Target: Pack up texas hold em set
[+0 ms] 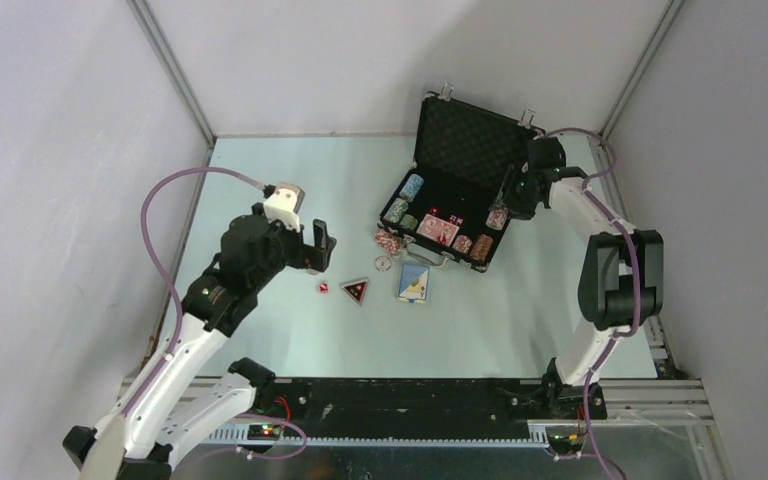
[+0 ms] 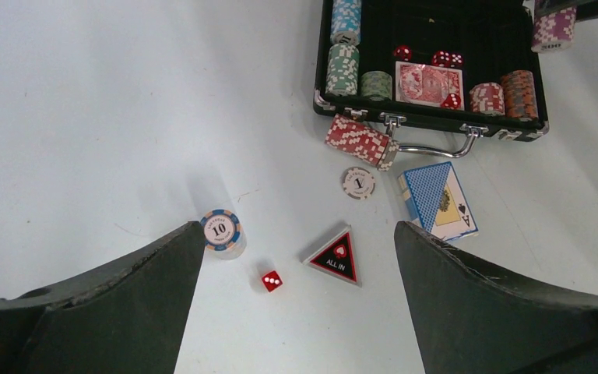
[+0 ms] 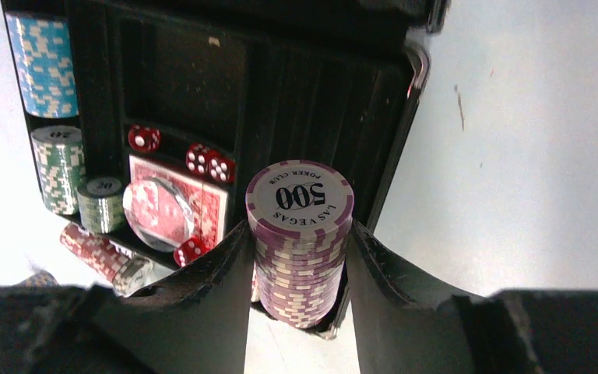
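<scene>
My right gripper holds the purple chip stack and should lower it into the case's end slot [image 3: 360,173] next, just beyond the orange stack, because that part of the case is empty.
The black briefcase [image 1: 470,135] lies open at the back right. It holds blue [image 2: 346,19] and green [image 2: 342,68] chip stacks, a red card deck [image 2: 428,82] and red dice. My right gripper [image 3: 300,253] is shut on an upright purple chip stack [image 3: 300,234] at the case's right end [image 1: 497,217]. My left gripper [image 2: 300,230] hangs open above the table. Below it lie a red die [image 2: 272,280] and the black triangle [image 2: 336,257]. A blue chip stack [image 2: 221,232] stands by its left finger.
In front of the case lie a toppled red/white chip stack [image 2: 360,141], the white button [image 2: 358,183] and a blue card deck [image 2: 438,200]. The case's handle [image 2: 436,146] juts towards them. Grey walls close in the table on three sides.
</scene>
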Available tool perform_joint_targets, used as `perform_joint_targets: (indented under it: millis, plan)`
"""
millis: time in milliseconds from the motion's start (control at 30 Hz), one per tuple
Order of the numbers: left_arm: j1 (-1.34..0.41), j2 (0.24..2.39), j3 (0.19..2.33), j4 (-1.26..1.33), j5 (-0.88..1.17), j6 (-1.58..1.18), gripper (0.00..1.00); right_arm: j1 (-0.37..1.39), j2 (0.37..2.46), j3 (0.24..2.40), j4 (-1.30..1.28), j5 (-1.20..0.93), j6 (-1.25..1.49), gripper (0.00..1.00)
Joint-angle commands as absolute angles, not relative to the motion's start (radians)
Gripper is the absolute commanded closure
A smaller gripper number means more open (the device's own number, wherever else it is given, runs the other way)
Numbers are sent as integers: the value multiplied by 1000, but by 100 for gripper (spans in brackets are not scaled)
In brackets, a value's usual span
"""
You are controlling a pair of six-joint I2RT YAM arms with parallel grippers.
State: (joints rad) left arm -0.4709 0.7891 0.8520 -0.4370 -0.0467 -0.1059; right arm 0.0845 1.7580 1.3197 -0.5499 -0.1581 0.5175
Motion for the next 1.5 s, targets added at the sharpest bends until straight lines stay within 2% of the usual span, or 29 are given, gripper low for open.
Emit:
perform_joint_targets:
  millis: [0,267,333,367,433,500,667,933,1300,1467]
  plan:
    - [-475,763,853,-464,-80,-123,0,84,1787,1408,-510,-128,485,61]
    - [-475,757,833,-468,-124,-173,0,84,1847,1410,-500,-129,514,57]
    - [-474,767,828,-475,-173,-227,0,83,1859,1410,-499,-129,527,49]
    - [-471,772,830,-479,-184,-242,0,83,1863,1410,-501,-128,534,37]
    - [-468,793,839,-494,-194,-265,0,83,1864,1410,-504,-130,540,25]
    - [-465,814,853,-518,-222,-287,0,83,1855,1410,-508,-127,540,19]
    - [-423,856,876,-559,-267,-348,0,80,1795,1417,-526,-123,536,18]
    - [-362,965,878,-533,-197,-385,0,141,1674,1413,-578,-123,496,22]
    - [-283,1271,960,-540,-216,-383,0,212,1586,1410,-626,-181,477,26]
    - [-255,1404,996,-540,-134,-383,3,248,1538,1373,-630,-169,461,26]
